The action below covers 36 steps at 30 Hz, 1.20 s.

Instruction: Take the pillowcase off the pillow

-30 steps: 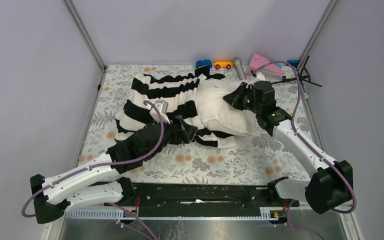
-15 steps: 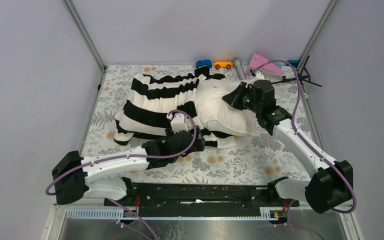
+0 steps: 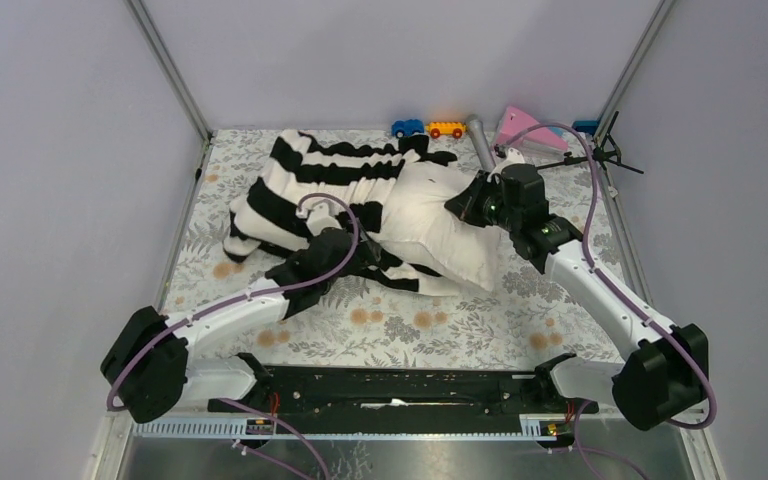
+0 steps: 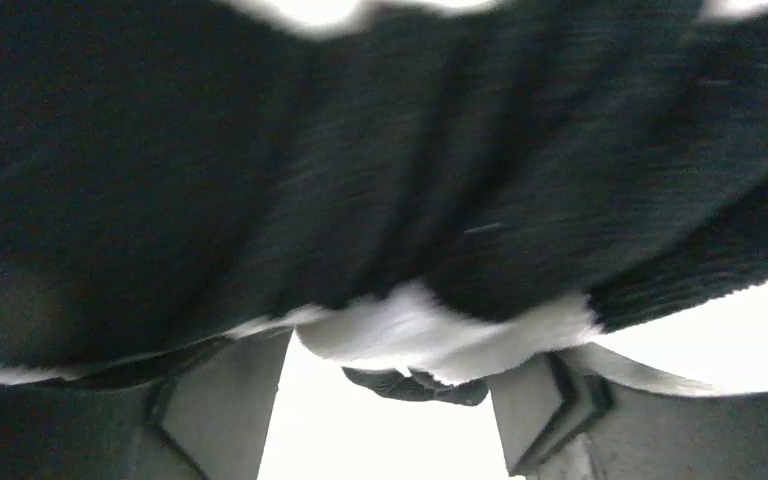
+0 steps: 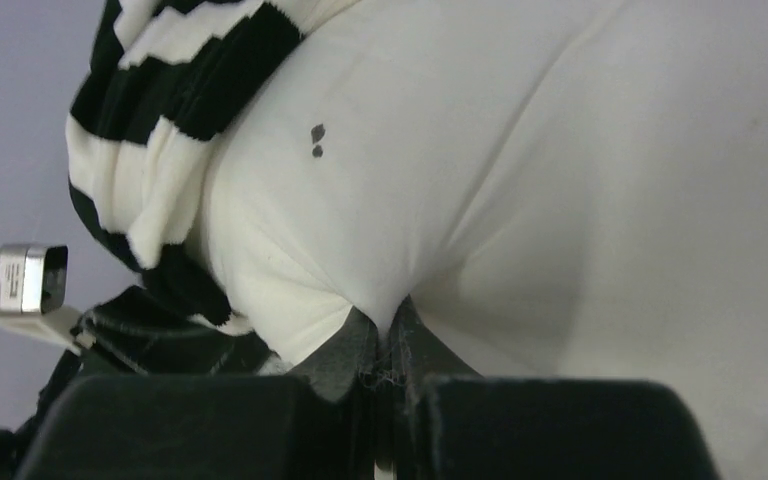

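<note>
Next, my right gripper will draw pinched cream fabric (image 3: 447, 207) in its fingers away from the pillowcase (image 3: 305, 190), return toward the pillowcase's stripes and release, as the fabric's pillow is partly covered.
The black and white striped pillowcase (image 3: 305, 190) covers the left part of the cream pillow (image 3: 430, 220), which lies on the table. My left gripper (image 3: 375, 262) is at the pillowcase's near edge. In the left wrist view the gripper (image 4: 395, 350) is open, its fingers (image 4: 220, 400) wide apart, with the striped pillowcase (image 4: 360, 170) filling the frame just beyond the tips. My right gripper (image 3: 468, 205) is shut on a pinch of the pillow at its right end. The right wrist view shows the gripper (image 5: 390, 322) with cream pillow (image 5: 520, 160) fabric bunched between its jaws.
A floral cloth (image 3: 440, 320) covers the table. Along the back edge stand a blue toy car (image 3: 407, 127), a yellow toy car (image 3: 447, 129), a grey cylinder (image 3: 480, 140), a pink wedge (image 3: 522, 127) and a black stand (image 3: 610, 150). Walls enclose three sides.
My left arm drew back and then pushed in again at the pillowcase's near edge. The pillow and pillowcase shifted and turned slightly. The right gripper kept its hold.
</note>
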Tool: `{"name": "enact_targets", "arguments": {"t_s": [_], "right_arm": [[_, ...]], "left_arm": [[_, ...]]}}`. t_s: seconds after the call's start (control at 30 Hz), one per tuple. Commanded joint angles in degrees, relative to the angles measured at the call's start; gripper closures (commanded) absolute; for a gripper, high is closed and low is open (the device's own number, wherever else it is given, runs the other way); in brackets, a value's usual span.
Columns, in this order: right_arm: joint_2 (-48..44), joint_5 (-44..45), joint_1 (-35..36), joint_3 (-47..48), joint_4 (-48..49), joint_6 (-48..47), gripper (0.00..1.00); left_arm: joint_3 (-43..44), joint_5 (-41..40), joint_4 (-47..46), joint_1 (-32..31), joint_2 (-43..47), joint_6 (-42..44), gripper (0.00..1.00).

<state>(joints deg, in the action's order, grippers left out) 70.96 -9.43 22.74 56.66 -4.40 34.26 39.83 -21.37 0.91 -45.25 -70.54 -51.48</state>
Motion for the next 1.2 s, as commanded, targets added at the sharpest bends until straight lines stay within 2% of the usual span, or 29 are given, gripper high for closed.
{"name": "enact_targets", "arguments": {"t_s": [0.0,0.1,0.23,0.37,0.4,0.53,0.67,0.8,0.87,0.9,1.0,1.07,1.1,1.17], "right_arm": [[-6.5,12.1,0.0,2.0,-0.8,-2.8,1.0],[-8.7,20.2,-0.2,1.9,-3.3,-4.7,1.0],[-13.4,28.7,-1.2,-0.5,-3.5,-3.4,1.0],[-16.2,29.5,-2.0,-2.9,-1.9,-3.2,1.0],[-15.8,28.2,-2.1,-2.8,-2.0,-3.8,1.0],[-12.5,17.9,-2.1,-1.5,-2.3,-5.1,1.0],[-10.1,9.8,-2.0,-1.7,-0.5,-4.6,0.95],[-9.2,7.0,-2.0,-1.6,0.0,-4.4,0.95],[-9.2,6.3,-2.1,-1.7,0.4,-4.4,0.95],[-9.2,6.0,-2.1,-2.0,0.7,-4.4,0.95],[-9.4,5.8,-2.1,-2.8,1.7,-4.0,0.95],[-9.3,5.3,-2.0,-3.3,2.4,-3.5,0.95],[-9.2,4.9,-2.0,-3.5,2.6,-3.2,0.96],[-8.8,3.8,-2.0,-3.4,2.9,-2.9,0.96]], "left_arm": [[-7.0,-7.6,2.9,8.2,5.9,-2.2,0.32],[-11.9,-10.6,5.7,13.6,14.0,-3.3,0.45],[-14.4,-8.9,9.0,20.2,20.7,-3.7,0.65],[-15.4,-10.2,11.3,22.5,25.0,-4.0,0.95],[-15.6,-10.1,10.8,22.5,26.4,-3.3,1.0],[-15.5,-4.8,6.0,22.5,29.7,2.5,1.0],[-13.5,5.7,3.4,22.4,29.2,7.5,1.0],[-13.3,20.0,-0.5,22.1,30.4,10.9,0.84],[-14.6,25.1,-4.8,19.6,32.3,11.0,0.76],[-14.8,24.0,-6.1,16.4,33.3,11.0,0.67],[-13.4,11.5,-5.6,2.1,33.3,12.7,0.38],[-11.4,4.7,-5.1,-5.3,29.7,14.7,0.12],[-10.1,2.6,-5.0,-7.9,27.0,15.7,0.03],[-7.0,0.3,-4.9,-11.4,21.4,17.3,0.01]]}}
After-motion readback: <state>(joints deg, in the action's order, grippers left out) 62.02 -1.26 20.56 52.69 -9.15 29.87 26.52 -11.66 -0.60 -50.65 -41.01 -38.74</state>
